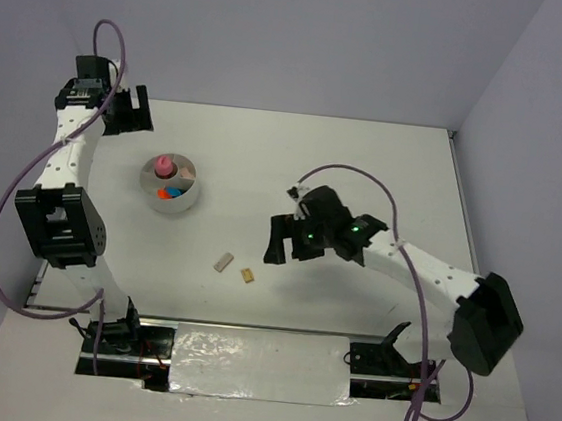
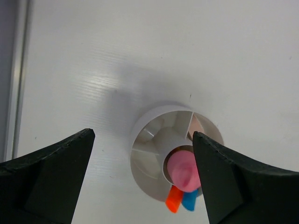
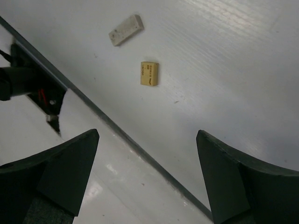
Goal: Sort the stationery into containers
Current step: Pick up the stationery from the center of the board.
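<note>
The robot's open right gripper will move down and to the left in the top view onto the tan block (image 1: pixel 247 275), because the block is outside the bowl (image 1: pixel 183 203).
The round white bowl (image 1: pixel 183 203) with inner dividers stands at the table's left. The pink tube (image 1: pixel 163 166) stands in its centre cup, with orange and blue caps (image 1: pixel 168 195) beside it. In the left wrist view the bowl (image 2: pixel 140 163), pink tube (image 2: pixel 183 169), orange cap (image 2: pixel 173 199) and blue cap (image 2: pixel 189 200) show below my open, empty left gripper (image 2: pixel 142 134), which hovers at the far left (image 1: pixel 130 111). The grey block (image 1: pixel 222 263) and tan block (image 1: pixel 247 275) lie on the table. My right gripper (image 1: pixel 288 241) is open and empty above and right of them; its view (image 3: pixel 147 134) shows the tan block (image 3: pixel 149 73) and grey block (image 3: pixel 125 30).
A shiny foil strip (image 1: pixel 255 364) runs along the near edge between the arm bases. The table's front edge (image 3: pixel 117 126) crosses the right wrist view as a dark line. Purple cables loop off both arms. Grey walls bound the table at back and sides.
</note>
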